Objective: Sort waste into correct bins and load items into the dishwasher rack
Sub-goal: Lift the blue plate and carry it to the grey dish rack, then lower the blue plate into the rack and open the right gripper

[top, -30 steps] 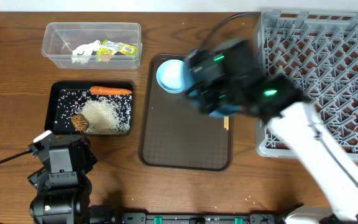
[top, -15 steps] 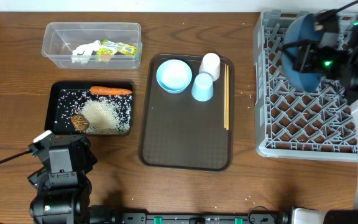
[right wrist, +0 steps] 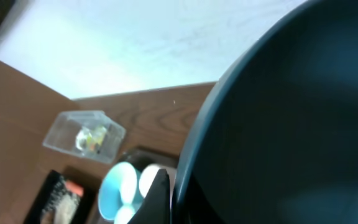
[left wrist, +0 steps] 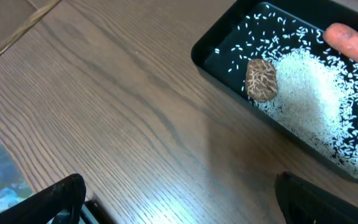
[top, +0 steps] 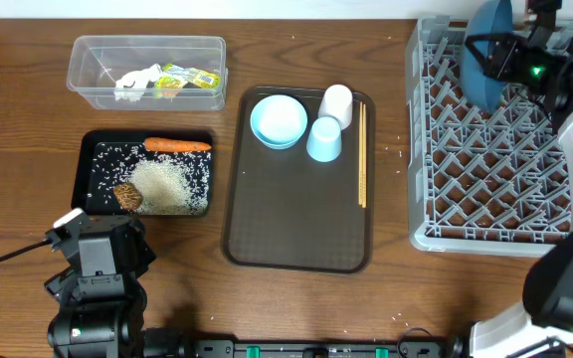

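Observation:
My right gripper is above empty rack slots that also lie to its right in the overhead view, so I will shift that way, lower the dish and release it.
My right gripper (top: 510,52) is shut on the large dark blue dish (top: 487,55) and holds it on edge over the far left part of the grey dishwasher rack (top: 505,199). The dish fills the right half of the right wrist view (right wrist: 291,124). The light blue bowl (top: 279,120), white cup (top: 336,100), light blue cup (top: 324,139) and chopsticks (top: 362,154) lie on the brown tray (top: 296,229). The black tray (top: 93,164) holds the carrot (top: 177,145), rice (top: 167,184) and brown lump (top: 127,196). The clear tub (top: 97,75) holds white paper (top: 137,83) and wrappers (top: 187,78). My left gripper (left wrist: 179,199) is open over bare table.
The left arm's base (top: 93,273) sits at the front left of the wooden table. The black tray's corner with rice and the brown lump (left wrist: 261,79) shows in the left wrist view.
My right arm has carried the dark blue dish from the brown tray across to the rack and tipped it on edge at the rack's far left. The left arm has not moved.

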You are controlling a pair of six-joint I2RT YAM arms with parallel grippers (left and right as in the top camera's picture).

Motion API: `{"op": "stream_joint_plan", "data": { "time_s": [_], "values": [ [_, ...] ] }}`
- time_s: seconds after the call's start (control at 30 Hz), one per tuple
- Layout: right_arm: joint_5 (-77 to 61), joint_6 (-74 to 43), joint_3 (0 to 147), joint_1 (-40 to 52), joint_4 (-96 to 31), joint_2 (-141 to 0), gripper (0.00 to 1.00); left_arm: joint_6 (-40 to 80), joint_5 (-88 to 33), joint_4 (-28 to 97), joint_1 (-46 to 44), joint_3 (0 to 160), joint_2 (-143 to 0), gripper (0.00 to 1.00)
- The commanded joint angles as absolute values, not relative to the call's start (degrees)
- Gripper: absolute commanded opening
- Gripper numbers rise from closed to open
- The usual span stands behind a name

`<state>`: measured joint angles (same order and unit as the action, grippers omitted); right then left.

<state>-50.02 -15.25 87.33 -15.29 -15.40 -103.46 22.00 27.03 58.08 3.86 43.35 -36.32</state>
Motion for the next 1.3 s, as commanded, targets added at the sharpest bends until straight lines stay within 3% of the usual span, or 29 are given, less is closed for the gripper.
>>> {"op": "stream_joint_plan", "data": {
  "time_s": [0.0,0.57,1.27],
  "values": [
    [-59.00,-22.02,88.38,-16.67,-10.94,-104.49,0.01,21.23,27.92,58.19,3.79,43.03,-36.34,0.98],
    [-55.94,-24.38,87.31,-21.45,-11.77,-105.14,0.01,21.23,27.90,58.19,3.79,43.03,-36.34,0.98],
    [-57.93,-25.47,85.32,-18.92,-3.92,-108.55,0.01,21.23,27.92,58.19,3.79,43.03,-36.34,0.98]
  ]
}}
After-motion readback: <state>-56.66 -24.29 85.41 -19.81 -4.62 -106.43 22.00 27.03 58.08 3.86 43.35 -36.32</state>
